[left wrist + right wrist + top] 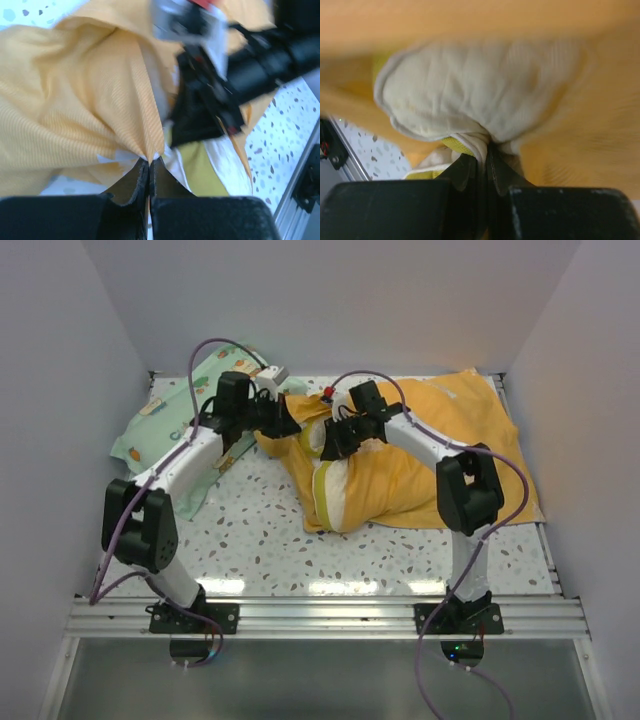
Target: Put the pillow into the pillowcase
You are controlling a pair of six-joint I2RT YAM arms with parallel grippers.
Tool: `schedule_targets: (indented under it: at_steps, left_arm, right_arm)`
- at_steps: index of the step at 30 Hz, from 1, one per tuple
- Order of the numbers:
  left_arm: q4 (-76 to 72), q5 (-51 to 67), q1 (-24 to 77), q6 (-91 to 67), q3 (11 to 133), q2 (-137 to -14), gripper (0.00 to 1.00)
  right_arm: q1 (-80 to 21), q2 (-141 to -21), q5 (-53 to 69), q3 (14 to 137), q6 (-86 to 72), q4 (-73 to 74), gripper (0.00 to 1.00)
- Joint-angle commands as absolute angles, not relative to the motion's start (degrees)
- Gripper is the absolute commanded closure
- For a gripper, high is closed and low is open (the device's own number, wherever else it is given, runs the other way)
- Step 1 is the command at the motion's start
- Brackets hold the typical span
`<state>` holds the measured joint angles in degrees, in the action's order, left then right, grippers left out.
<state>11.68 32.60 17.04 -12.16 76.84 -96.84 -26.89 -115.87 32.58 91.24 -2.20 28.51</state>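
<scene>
My right gripper carries the pillow's bunched corner outward next, toward the far side of the pillowcase's opening [322, 417], and releases it there. Orange cloth already surrounds that corner.
The orange-yellow pillowcase [430, 455] lies across the right half of the table. The cream pillow [338, 485] with its yellow-green edge sticks out of the case's open left end. My left gripper [290, 425] is shut on a fold of the pillowcase [100, 100] at that opening, pinched at its fingertips [150, 162]. My right gripper [330, 440] is shut on a bunched corner of the pillow [470, 95], with orange cloth [580, 135] around it. The right arm's wrist [240, 65] shows close in the left wrist view.
A mint-green cartoon-print pillow [160, 430] lies at the back left, partly under the left arm. White walls close in the table on three sides. An aluminium rail [330, 615] runs along the near edge. Speckled tabletop [260, 540] shows in front of the pillow.
</scene>
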Motion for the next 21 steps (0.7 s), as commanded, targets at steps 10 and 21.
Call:
schedule_targets:
  at_steps: [10, 21]
  left_arm:
    - [19.4, 48.9, 16.3, -2.9, 65.0, -76.0, 1.00]
    - [30.8, 62.4, 20.2, -0.4, 59.2, -75.6, 1.00]
  right_arm:
    - [-20.3, -125.3, 21.9, 99.3, -18.3, 27.5, 1.00]
    - [-18.2, -114.0, 8.4, 92.5, -40.9, 7.5, 1.00]
